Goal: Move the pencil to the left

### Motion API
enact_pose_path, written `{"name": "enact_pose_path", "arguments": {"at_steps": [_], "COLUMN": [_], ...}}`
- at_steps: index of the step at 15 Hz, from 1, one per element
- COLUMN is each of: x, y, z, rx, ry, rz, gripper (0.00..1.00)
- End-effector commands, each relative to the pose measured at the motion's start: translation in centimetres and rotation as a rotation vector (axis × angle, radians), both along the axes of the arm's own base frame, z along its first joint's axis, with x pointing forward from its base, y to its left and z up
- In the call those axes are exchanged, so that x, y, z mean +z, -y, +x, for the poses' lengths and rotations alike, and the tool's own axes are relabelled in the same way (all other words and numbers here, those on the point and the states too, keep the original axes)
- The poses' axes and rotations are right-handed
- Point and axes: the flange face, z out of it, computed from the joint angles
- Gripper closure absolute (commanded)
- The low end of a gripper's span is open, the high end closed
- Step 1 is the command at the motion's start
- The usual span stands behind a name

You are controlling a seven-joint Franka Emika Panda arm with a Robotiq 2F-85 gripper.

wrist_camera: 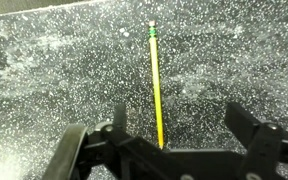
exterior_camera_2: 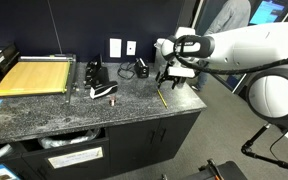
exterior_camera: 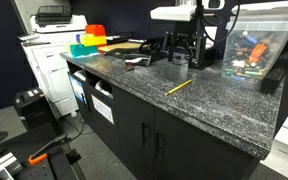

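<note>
My gripper should next move down to the counter around the pencil's end (exterior_camera: 189, 82) (wrist_camera: 160, 138) opposite the eraser and close, because that end is already below and between my open fingers.
A thin yellow pencil (wrist_camera: 156, 85) with a green band and eraser at its far end lies flat on the dark speckled counter (wrist_camera: 54, 70). It also shows in both exterior views (exterior_camera: 178, 87) (exterior_camera_2: 162, 97). My gripper (wrist_camera: 182, 125) is open and empty. In the wrist view the pencil's near end runs between the two black fingers, closer to the left one. In an exterior view the gripper (exterior_camera_2: 171, 78) hangs just above the pencil and does not touch it. It also shows in an exterior view (exterior_camera: 185, 48) behind the pencil.
A clear bin of cluttered items (exterior_camera: 252, 45) and orange and green toy blocks (exterior_camera: 89, 40) stand along the counter, and a printer (exterior_camera: 54, 17) stands on the floor past its far end. A yellow paper cutter board (exterior_camera_2: 34, 75) and a black-and-white object (exterior_camera_2: 104, 91) lie further along. The counter's front edge (exterior_camera_2: 134, 122) is close.
</note>
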Motion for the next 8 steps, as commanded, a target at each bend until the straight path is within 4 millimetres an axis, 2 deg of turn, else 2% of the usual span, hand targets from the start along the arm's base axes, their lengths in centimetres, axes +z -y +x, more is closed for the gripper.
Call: {"name": "enact_pose_path", "arguments": {"at_steps": [1,8], "x": [-1.6,-5.7], "y": [-0.8,-0.8], "z": [1.6,2.7], "rx": [-0.011,-0.026], "ry": [0.012,-0.009], "rz": [-0.020,-0.037], "gripper": [0.00,0.00]}}
